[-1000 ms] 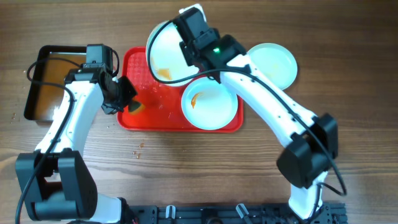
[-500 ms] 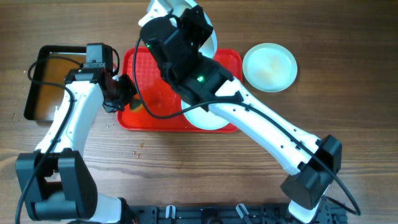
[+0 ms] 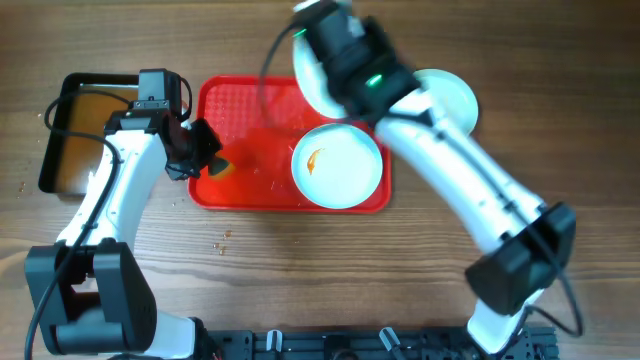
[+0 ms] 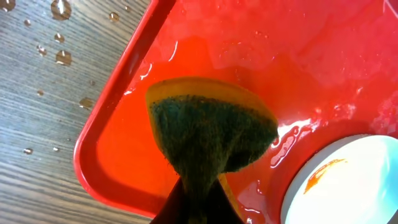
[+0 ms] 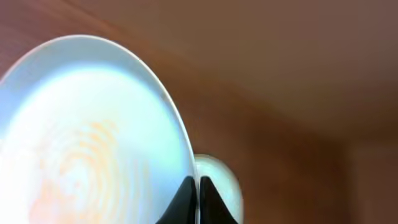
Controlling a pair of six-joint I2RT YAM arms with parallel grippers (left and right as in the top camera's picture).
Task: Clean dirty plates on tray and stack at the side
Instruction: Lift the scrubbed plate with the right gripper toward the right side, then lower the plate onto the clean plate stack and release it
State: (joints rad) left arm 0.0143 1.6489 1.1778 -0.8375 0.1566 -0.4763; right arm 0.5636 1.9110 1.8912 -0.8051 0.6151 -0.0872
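My right gripper goes to the right in the overhead view next and lowers the second plate onto the clean plate [image 3: 455, 100] beside the tray [image 3: 250, 190].
The red tray [image 3: 250, 190] lies mid-table. One plate [image 3: 345, 175] with an orange smear sits on its right part and shows in the left wrist view [image 4: 360, 193]. My right gripper [image 5: 198, 190] is shut on the rim of a second plate [image 5: 93, 137] with faint orange rings, held tilted high over the tray's back right [image 3: 307, 82]. A third plate [image 3: 455, 95] lies on the table right of the tray, partly hidden by the arm. My left gripper [image 3: 200, 150] is shut on a green-and-orange sponge [image 4: 211, 137] over the tray's wet left end [image 4: 118, 155].
A black pan of brownish water [image 3: 60, 90] stands at the far left. Water drops lie on the wood beside the tray's left edge [image 4: 59, 56] and in front of it [image 3: 225, 238]. My right arm spans the table's right half.
My right arm has swung the held plate from over the tray's back left toward the right, near the plate on the table. My left arm and the sponge have barely moved.
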